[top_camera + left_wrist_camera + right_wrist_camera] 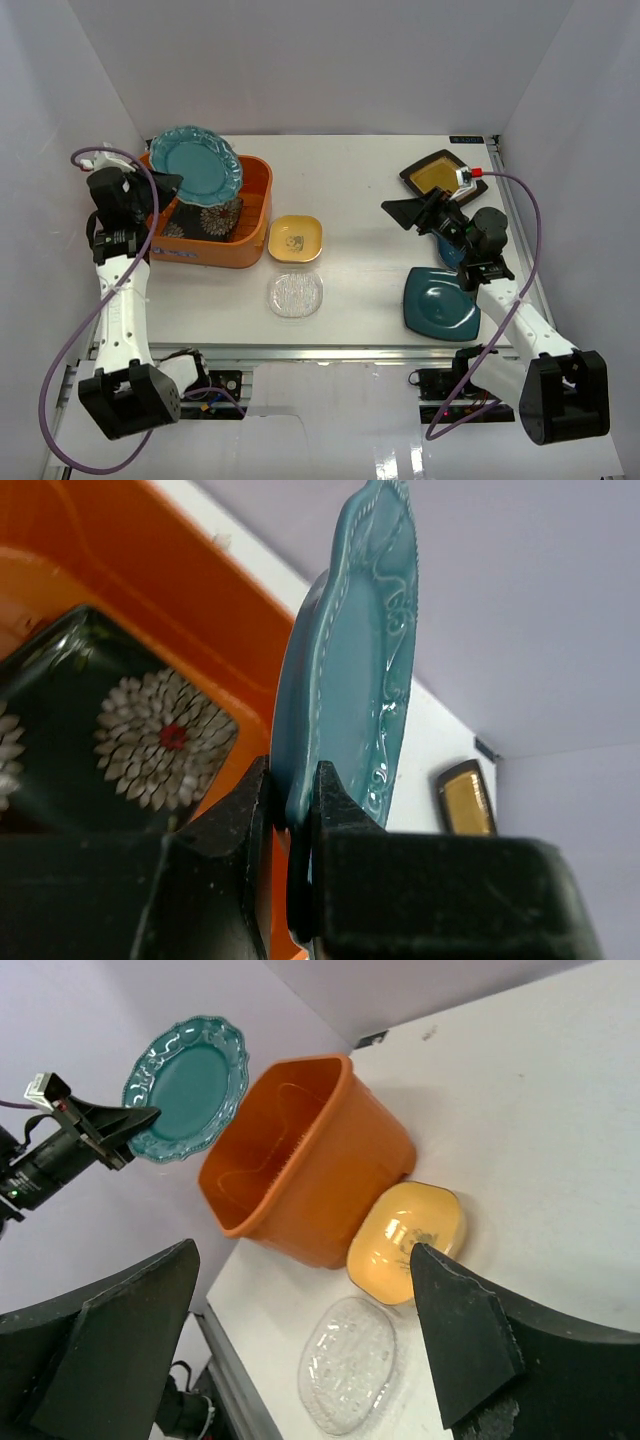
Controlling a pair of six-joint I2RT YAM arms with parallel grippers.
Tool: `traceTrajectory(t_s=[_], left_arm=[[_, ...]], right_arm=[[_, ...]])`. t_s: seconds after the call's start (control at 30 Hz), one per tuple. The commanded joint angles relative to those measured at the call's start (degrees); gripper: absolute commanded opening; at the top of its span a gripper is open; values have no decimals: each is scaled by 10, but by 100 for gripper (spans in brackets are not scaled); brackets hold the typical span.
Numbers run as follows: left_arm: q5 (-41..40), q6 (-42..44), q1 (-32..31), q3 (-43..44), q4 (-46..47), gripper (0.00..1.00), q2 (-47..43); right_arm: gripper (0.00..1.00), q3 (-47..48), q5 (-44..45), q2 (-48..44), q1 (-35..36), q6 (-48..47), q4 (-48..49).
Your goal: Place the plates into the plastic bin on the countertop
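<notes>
I will move my right gripper down and to the right in the top view next, onto the amber plate's side edge. That edge is below my gripper on that side, outside the bin (258, 215).
My left gripper (165, 186) is shut on the rim of the round scalloped teal plate (196, 165) and holds it tilted above the orange bin (258, 215). The left wrist view shows the jaws pinching the plate (350, 680) edge-on. The black floral plate (215, 218) lies inside the bin, also seen in the left wrist view (130, 730). The small yellow plate (295, 238) and the clear glass plate (295, 295) lie on the countertop (360, 270). My right gripper (410, 212) is open and empty above the table, between the amber plate (443, 172) and the dark teal square plate (440, 303).
White walls close in the table on the left, back and right. A metal rail (330, 350) runs along the front edge. In the right wrist view the bin (320, 1160), yellow plate (405, 1228) and glass plate (350, 1365) lie ahead of the open fingers.
</notes>
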Motion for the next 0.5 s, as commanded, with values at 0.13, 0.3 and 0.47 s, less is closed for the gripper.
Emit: traceTrajectory(t_s=[0.13,0.3,0.47], left_arm=[[-29,11,-2,-37,21,0,44],[-16,10,-2,-38,43,0,88],[-3,19,-2,-21,44,3,161]], right_arm=[[95,-13,78,-52,-7,-98,-112],[96,-12,106,-77,-8,-119,-139],[96,-16,135,-83,-8,-136,-160]])
